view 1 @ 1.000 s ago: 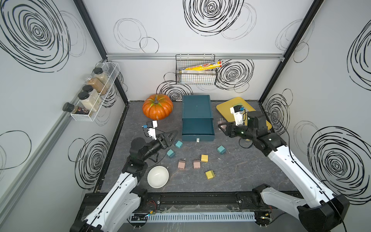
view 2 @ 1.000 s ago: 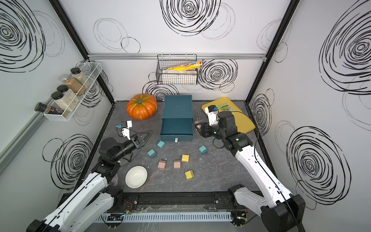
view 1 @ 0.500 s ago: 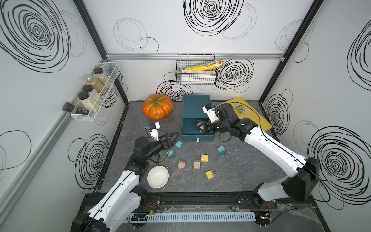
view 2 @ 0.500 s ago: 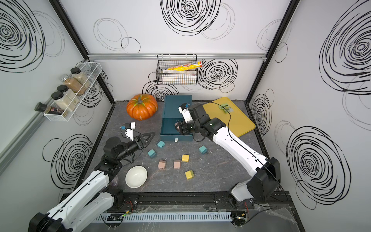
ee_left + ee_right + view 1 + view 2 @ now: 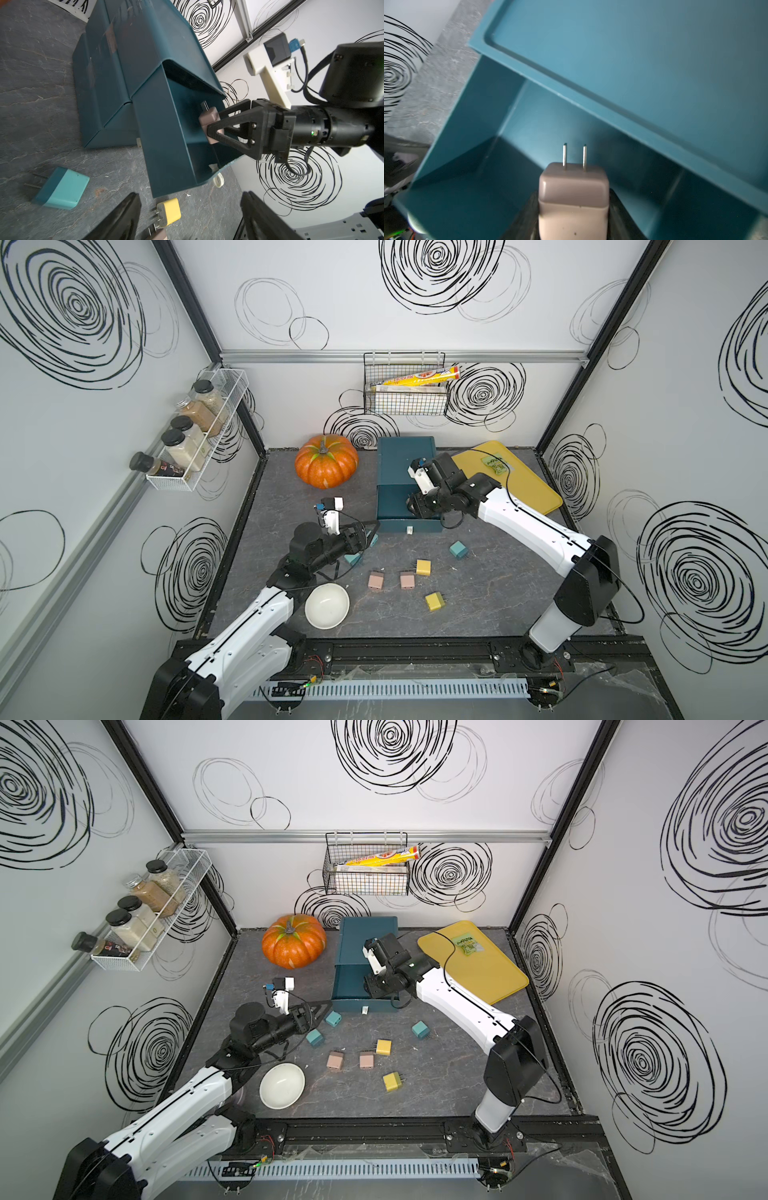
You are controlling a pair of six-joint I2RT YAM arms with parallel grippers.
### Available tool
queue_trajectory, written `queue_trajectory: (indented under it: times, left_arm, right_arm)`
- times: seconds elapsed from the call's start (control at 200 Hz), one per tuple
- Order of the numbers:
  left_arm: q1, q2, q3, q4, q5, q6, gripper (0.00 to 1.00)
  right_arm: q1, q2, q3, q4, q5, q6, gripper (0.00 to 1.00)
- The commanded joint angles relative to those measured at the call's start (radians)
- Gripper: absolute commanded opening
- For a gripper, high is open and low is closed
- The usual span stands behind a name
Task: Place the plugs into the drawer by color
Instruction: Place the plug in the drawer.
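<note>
My right gripper will move down and slightly outward into the open drawer next and let go of the dusty pink plug, because the plug is still hanging above the drawer's bottom.
The dark teal drawer (image 5: 405,460) stands at the back with its top drawer (image 5: 166,141) pulled out. My right gripper (image 5: 412,506) hangs over that open drawer, shut on a dusty pink plug (image 5: 573,197) with its prongs pointing into the drawer. On the floor lie two pink plugs (image 5: 375,580) (image 5: 407,580), two yellow plugs (image 5: 423,567) (image 5: 434,601) and teal plugs (image 5: 457,549) (image 5: 333,1018) (image 5: 315,1038). My left gripper (image 5: 371,532) is open and empty, by the drawer's front left corner, well above a teal plug.
A white bowl (image 5: 327,605) sits beside my left forearm. An orange pumpkin (image 5: 326,466) stands left of the chest and a yellow tray (image 5: 519,485) lies to its right. A wire basket (image 5: 405,396) and a spice rack (image 5: 195,435) hang on the walls.
My right arm swung left from beside the chest to over the open top drawer, carrying the pink plug. My left gripper edged slightly toward the drawer.
</note>
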Motion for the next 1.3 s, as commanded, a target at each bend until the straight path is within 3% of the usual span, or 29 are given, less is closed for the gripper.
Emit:
queue_trajectory:
  times: [0.0,0.661,1.056,1.232,1.297]
  left_arm:
    - [-0.008,0.003,0.026,0.023,-0.021,0.028,0.83]
    - [-0.021,0.028,0.038,0.011,-0.025,0.033,0.86]
    - [-0.025,0.020,0.038,0.002,-0.041,0.037,0.88]
    - [-0.025,0.011,0.038,-0.006,-0.047,0.037,0.89]
    - [-0.025,0.009,0.038,-0.009,-0.048,0.037,0.90]
  right_arm:
    - [0.004,0.063,0.072,-0.087,0.034,-0.029,0.09]
    - [0.010,0.127,0.160,-0.131,0.053,-0.021,0.14]
    - [0.009,0.099,0.163,-0.123,0.033,-0.026,0.47]
    - [0.010,0.061,0.176,-0.103,-0.001,-0.028,0.49]
    - [0.009,0.057,0.185,-0.109,0.012,-0.028,0.55]
